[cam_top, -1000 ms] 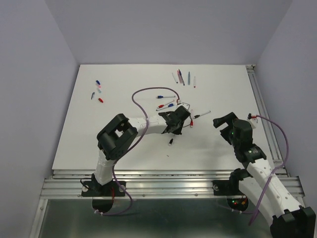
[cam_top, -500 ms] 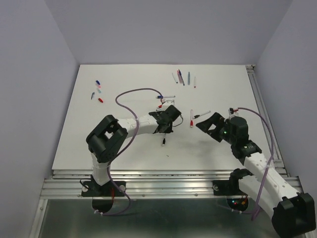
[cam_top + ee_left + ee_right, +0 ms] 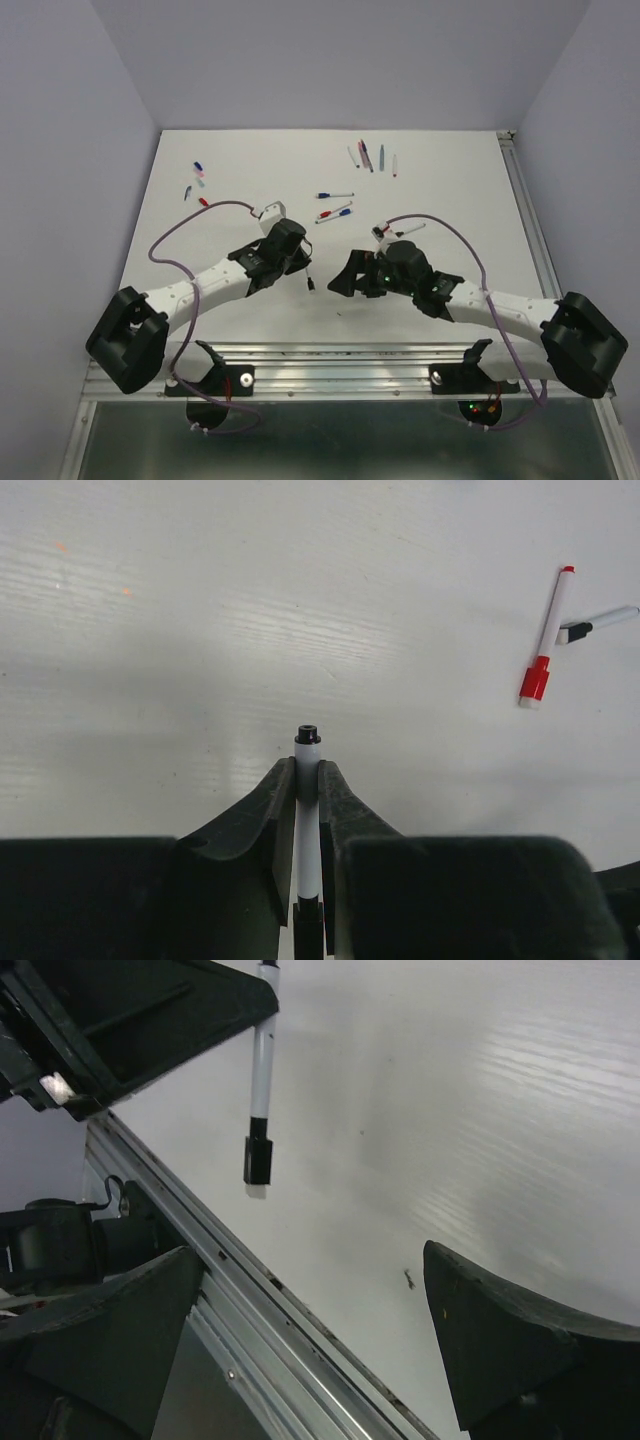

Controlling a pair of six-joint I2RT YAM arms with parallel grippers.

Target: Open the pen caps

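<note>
The right gripper brings its open fingers to the left in the top view next and closes around the black cap, which hangs free there.
My left gripper is shut on a slim white pen, its barrel clamped between the two fingers. The pen's black cap hangs free below the left gripper, a little above the table. The same cap shows in the top view, just left of my right gripper. My right gripper is open wide and low, its fingers apart from the cap with nothing between them. A small black plug ends the pen's other end.
A red-capped pen and a black-capped pen lie beyond the held pen. More pens lie at the back, three mid-table. Loose caps sit back left. The metal rail runs along the near edge.
The left arm has carried the pen left and up. The right arm has swung left, its open gripper now beside the hanging cap.
</note>
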